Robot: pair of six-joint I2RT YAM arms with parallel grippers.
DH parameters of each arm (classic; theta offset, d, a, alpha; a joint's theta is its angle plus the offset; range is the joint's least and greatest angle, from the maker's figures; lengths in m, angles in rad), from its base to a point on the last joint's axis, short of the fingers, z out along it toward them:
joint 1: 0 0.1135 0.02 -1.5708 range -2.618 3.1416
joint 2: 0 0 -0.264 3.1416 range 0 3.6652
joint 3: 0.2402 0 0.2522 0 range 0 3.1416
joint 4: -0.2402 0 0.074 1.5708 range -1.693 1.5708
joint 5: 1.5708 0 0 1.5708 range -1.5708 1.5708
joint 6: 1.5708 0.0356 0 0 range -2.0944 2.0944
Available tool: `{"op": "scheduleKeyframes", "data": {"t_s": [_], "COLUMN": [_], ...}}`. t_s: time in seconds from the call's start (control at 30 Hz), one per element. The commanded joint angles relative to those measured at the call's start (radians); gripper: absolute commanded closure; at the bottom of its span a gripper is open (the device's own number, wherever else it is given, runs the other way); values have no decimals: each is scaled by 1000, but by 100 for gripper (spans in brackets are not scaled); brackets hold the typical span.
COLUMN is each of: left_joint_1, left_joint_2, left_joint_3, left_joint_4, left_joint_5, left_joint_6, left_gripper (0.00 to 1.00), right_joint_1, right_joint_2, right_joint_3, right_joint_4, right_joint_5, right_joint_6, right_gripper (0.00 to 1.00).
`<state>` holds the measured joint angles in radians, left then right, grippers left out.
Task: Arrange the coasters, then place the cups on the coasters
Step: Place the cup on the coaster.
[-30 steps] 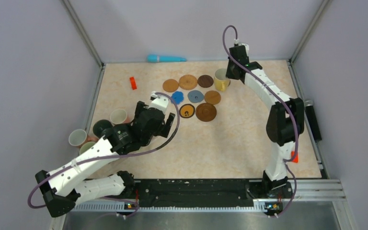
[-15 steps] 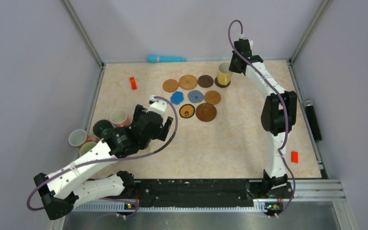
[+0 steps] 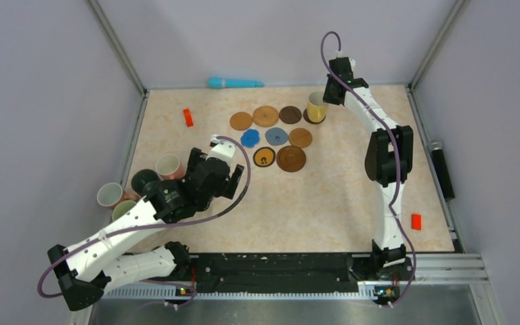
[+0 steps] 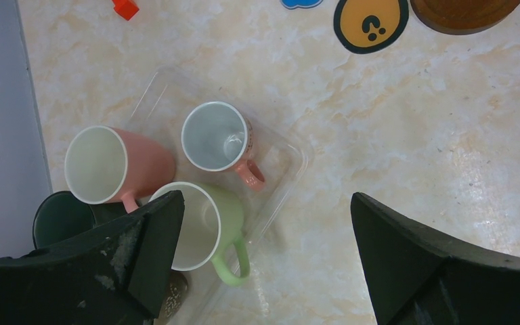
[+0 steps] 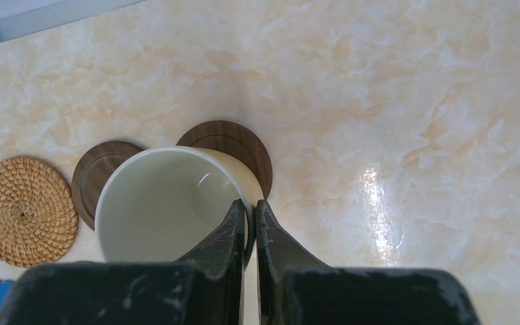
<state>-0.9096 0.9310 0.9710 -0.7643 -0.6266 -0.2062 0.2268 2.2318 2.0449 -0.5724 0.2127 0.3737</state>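
I should lower my left gripper next onto the small pink cup's rim (image 4: 185,128) across from the cup's handle, because that rim is below the gripper, to the left in the wrist view.
Several round coasters (image 3: 266,116) lie in three rows at the back middle, among them a blue scalloped one (image 3: 250,138) and a black-rimmed orange one (image 3: 264,156). My right gripper (image 5: 250,203) is shut on the rim of a yellow cup (image 5: 169,203), one finger inside and one outside. The cup sits over a dark brown coaster (image 5: 240,145) at the back row's right end; whether it rests on it I cannot tell. My left gripper (image 4: 264,203) is open above a clear tray (image 4: 291,152) holding a green cup (image 4: 206,227), two pink cups (image 4: 108,164) and a dark cup (image 4: 64,217).
One red block (image 3: 188,117) lies at the back left, another (image 3: 416,221) near the right edge. A teal rod-shaped object (image 3: 233,83) rests against the back wall. Walls close in the table on the left, back and right.
My right arm carried the yellow cup back and to the right, over the dark brown coaster. My left arm drew back slightly toward the cups, still open.
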Motion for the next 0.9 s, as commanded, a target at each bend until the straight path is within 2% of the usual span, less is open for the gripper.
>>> {"op": "scheduleKeyframes", "data": {"t_s": [0.0, 0.6, 0.67, 0.87], "left_joint_1": [-2, -2, -2, -2], "left_joint_2": [-26, -21, -22, -21], "left_joint_3": [-5, -6, -6, -7], "left_joint_4": [18, 19, 19, 18], "left_joint_5": [-26, -32, -34, -37], "left_joint_6": [-2, 0, 1, 1], "left_gripper": [1, 1, 1, 1], "right_joint_1": [-9, -9, -9, -9], "right_joint_2": [8, 59, 59, 59], "right_joint_3": [95, 142, 141, 138], "right_joint_4": [76, 72, 73, 67], "right_joint_5": [-4, -30, -32, -26], "right_joint_6": [3, -3, -7, -5], "right_gripper": [100, 100, 95, 88]}}
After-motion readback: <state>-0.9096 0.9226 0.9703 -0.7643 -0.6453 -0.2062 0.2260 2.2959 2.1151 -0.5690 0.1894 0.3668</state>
